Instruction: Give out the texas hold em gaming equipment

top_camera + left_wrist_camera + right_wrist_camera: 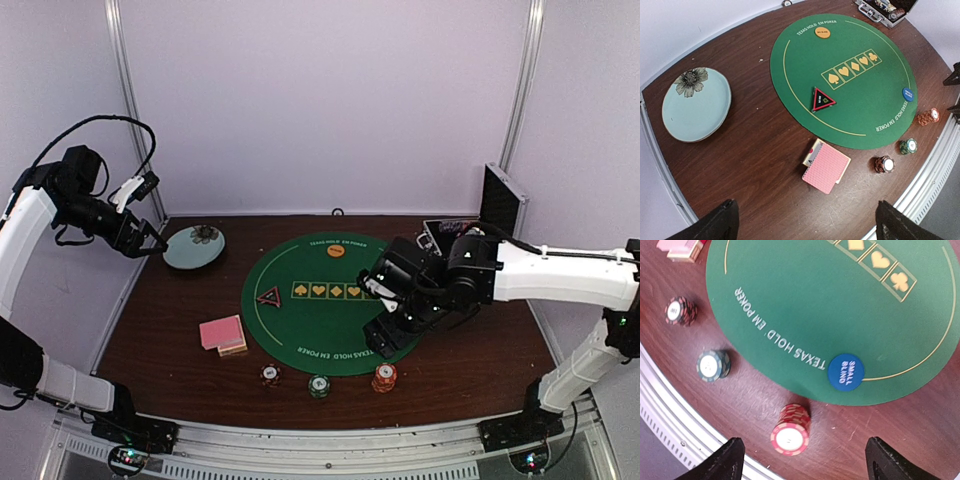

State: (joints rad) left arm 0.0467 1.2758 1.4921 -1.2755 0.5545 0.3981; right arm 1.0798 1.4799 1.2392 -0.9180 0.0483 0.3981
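Note:
Next, my right gripper lowers the open fingers and brings them back around its red striped rim, since the orange stack's top chip (pixel 385 371) sits uncovered below.
A round green felt mat (pixel 320 325) carries an orange disc (pixel 336 250) at its far edge, a black-red triangle marker (pixel 268 296) on its left and a blue disc (pixel 845 372) at its near right rim. A pink-backed card deck (pixel 222 333) lies left of the mat. Three chip stacks stand before it: red (pixel 270 375), green (pixel 318 385), orange (pixel 384 377). My right gripper (pixel 385 338) is open and empty, hovering over the orange stack (pixel 790 432) and the blue disc. My left gripper (pixel 150 240) is open and empty, raised high at the far left; the deck (pixel 826 166) lies below it.
A pale blue flowered plate (pixel 193 247) sits at the far left of the brown table. An open silver-black case (pixel 470 225) stands at the far right, behind the right arm. A metal rail runs along the table's near edge (pixel 670 410).

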